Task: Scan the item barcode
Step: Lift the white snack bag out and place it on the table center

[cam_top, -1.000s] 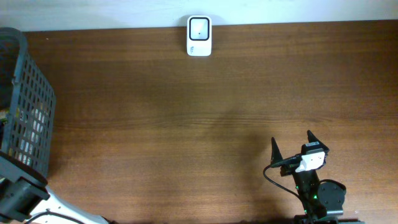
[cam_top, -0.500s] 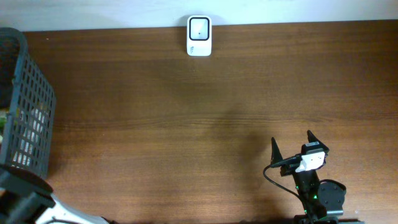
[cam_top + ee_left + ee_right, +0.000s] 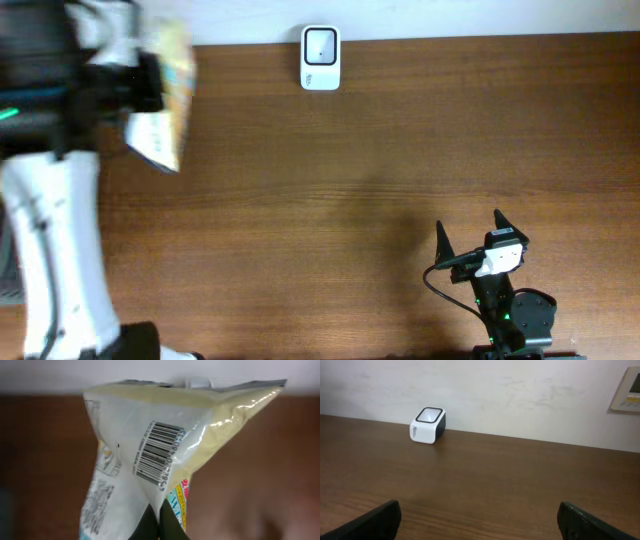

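Observation:
The table on the scanner's near side (image 3: pixel 314 146) is empty wood, so my left gripper needs to go down and to the right in the overhead view, onto it, next.
The item is a crinkled snack bag (image 3: pixel 165 95), white and yellow, hanging above the table's far left. My left gripper (image 3: pixel 148 78) is shut on it. In the left wrist view the bag (image 3: pixel 150 445) fills the frame, its barcode (image 3: pixel 160 455) faces the camera, and the black fingertips (image 3: pixel 159 521) pinch its lower edge. The white scanner (image 3: pixel 320 58) stands at the table's far edge, to the right of the bag, and also shows at upper left as the scanner (image 3: pixel 427 425) in the right wrist view. My right gripper (image 3: pixel 468 220) rests open and empty near the front right, as the right gripper (image 3: pixel 480 520) shows.
The left arm's white link (image 3: pixel 55 250) runs down the left side of the overhead view. A white wall (image 3: pixel 520 390) backs the table, with a beige panel (image 3: pixel 627 390) on it at right. The right arm's base (image 3: pixel 515 315) sits at the front edge.
The left arm has swung up from the basket at the left edge, carrying the bag to the far left of the table. The basket is now covered. The right arm has not moved.

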`<state>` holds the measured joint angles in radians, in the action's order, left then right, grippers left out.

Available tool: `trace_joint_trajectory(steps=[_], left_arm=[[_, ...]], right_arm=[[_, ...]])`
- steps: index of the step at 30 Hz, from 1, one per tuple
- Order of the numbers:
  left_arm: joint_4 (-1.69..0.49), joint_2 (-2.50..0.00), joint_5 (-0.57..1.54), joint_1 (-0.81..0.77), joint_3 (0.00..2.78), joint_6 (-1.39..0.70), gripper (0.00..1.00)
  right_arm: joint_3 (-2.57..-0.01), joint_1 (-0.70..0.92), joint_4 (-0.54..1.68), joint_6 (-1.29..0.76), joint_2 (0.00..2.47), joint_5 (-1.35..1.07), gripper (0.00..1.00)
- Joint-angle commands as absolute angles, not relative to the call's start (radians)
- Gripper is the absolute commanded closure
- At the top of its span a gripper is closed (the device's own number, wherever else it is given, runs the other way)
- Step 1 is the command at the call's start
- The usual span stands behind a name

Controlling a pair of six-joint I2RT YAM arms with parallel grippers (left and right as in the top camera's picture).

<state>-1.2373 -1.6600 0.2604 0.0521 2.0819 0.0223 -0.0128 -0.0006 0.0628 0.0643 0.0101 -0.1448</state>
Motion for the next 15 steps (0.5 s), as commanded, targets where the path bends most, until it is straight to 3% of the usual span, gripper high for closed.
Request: trace_joint_trajectory(steps=[1, 5, 10, 11, 12, 15], left_arm=[[-1.225, -1.745, 0.201, -0.113, 1.920, 0.101, 1.00], [-1.121, -1.868, 0.166, -0.262, 1.715, 0.118, 1.00], [-1.032, -1.987, 0.163, -0.368, 1.648, 0.118, 0.99], [-1.024, -1.993, 0.163, -0.384, 1.648, 0.118, 0.73], [-1.016, -1.991, 0.164, -0.384, 1.658, 0.118, 0.56], [-1.052, -1.986, 0.168, -0.376, 1.737, 0.118, 0.44]], right_arm=[[-0.006, -0.008, 0.065, 0.071, 0.004, -0.150, 0.01], [-0.006, -0.008, 0.065, 0.071, 0.004, -0.150, 0.01], [-0.006, -0.008, 0.065, 0.071, 0.004, -0.150, 0.01], [-0.006, -0.008, 0.065, 0.071, 0.004, -0.150, 0.01], [-0.006, -0.008, 0.065, 0.071, 0.004, -0.150, 0.01], [-0.006, -0.008, 0.065, 0.071, 0.004, -0.150, 0.01]])
